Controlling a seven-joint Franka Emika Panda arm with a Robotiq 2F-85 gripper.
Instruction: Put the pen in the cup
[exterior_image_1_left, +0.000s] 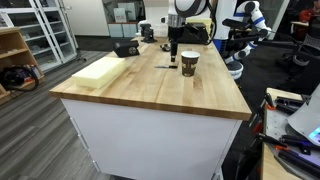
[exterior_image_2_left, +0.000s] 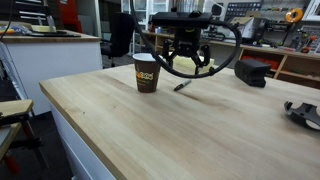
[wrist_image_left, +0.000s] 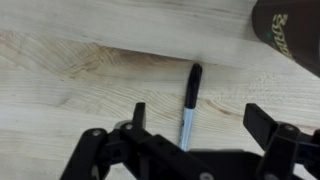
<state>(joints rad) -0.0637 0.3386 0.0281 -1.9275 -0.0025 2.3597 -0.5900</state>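
My gripper lowers over the pen's black part (exterior_image_2_left: 183, 86) (wrist_image_left: 192, 92) next and closes its fingers there, since the pen lies flat below it, between the open fingers.
The pen (wrist_image_left: 189, 106) lies flat on the wooden table, black at one end and pale at the other. It also shows in an exterior view (exterior_image_2_left: 182, 86) just beside the cup. The cup (exterior_image_2_left: 146, 72) is dark brown with a pale rim and stands upright; it shows in both exterior views (exterior_image_1_left: 189, 63) and at the wrist view's top right corner (wrist_image_left: 290, 30). My gripper (wrist_image_left: 195, 118) is open, hanging above the pen with a finger on each side, not touching it. It shows in both exterior views (exterior_image_2_left: 188, 68) (exterior_image_1_left: 172, 48).
The light wooden table (exterior_image_2_left: 150, 130) has a pale flat block (exterior_image_1_left: 100, 70) and a black boxy device (exterior_image_1_left: 126, 47) at one end. Another black device (exterior_image_2_left: 252, 72) and a dark object (exterior_image_2_left: 305, 113) sit toward the far side. Shelves and chairs surround the table.
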